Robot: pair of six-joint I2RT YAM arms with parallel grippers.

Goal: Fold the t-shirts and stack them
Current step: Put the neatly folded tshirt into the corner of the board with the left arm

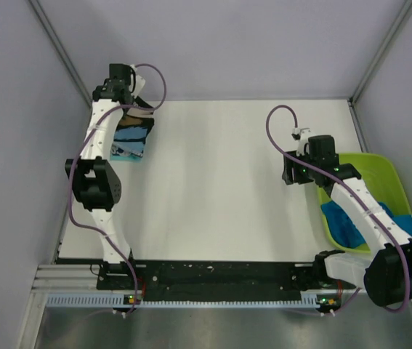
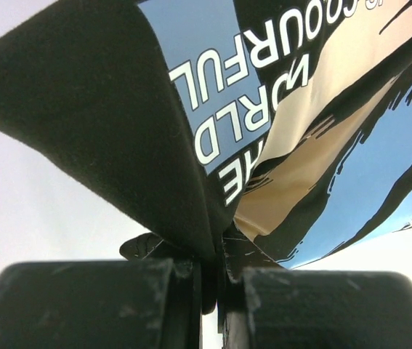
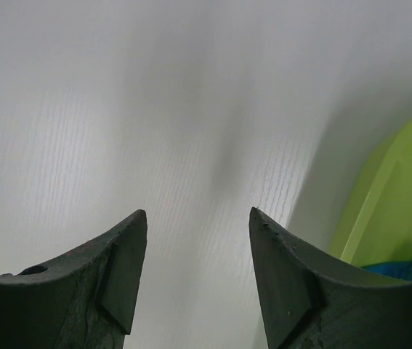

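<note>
I will move my left gripper toward the grey side [image 1: 72,94] next and let go of the black t-shirt's fold, as that side stands to its left in the top view.
A folded black t-shirt [image 1: 131,140] with tan and light-blue print hangs from my left gripper over the far left of the white table [image 1: 220,189], partly under my left arm. My left gripper [image 1: 122,93] sits at its far edge. In the left wrist view its jaws are shut on a fold of the black t-shirt [image 2: 111,138], whose printed side hangs to the right. A bright blue t-shirt [image 1: 347,225] lies bunched in the lime-green tub [image 1: 380,171] at the right. My right gripper [image 3: 198,218] hovers open over bare table just left of the tub, with nothing between its fingers.
The tub's green rim [image 3: 380,193] shows at the right edge of the right wrist view, with a bit of blue cloth [image 3: 409,267] inside. Grey walls close in the table on three sides. The arm bases stand on a black rail [image 1: 220,276] at the near edge.
</note>
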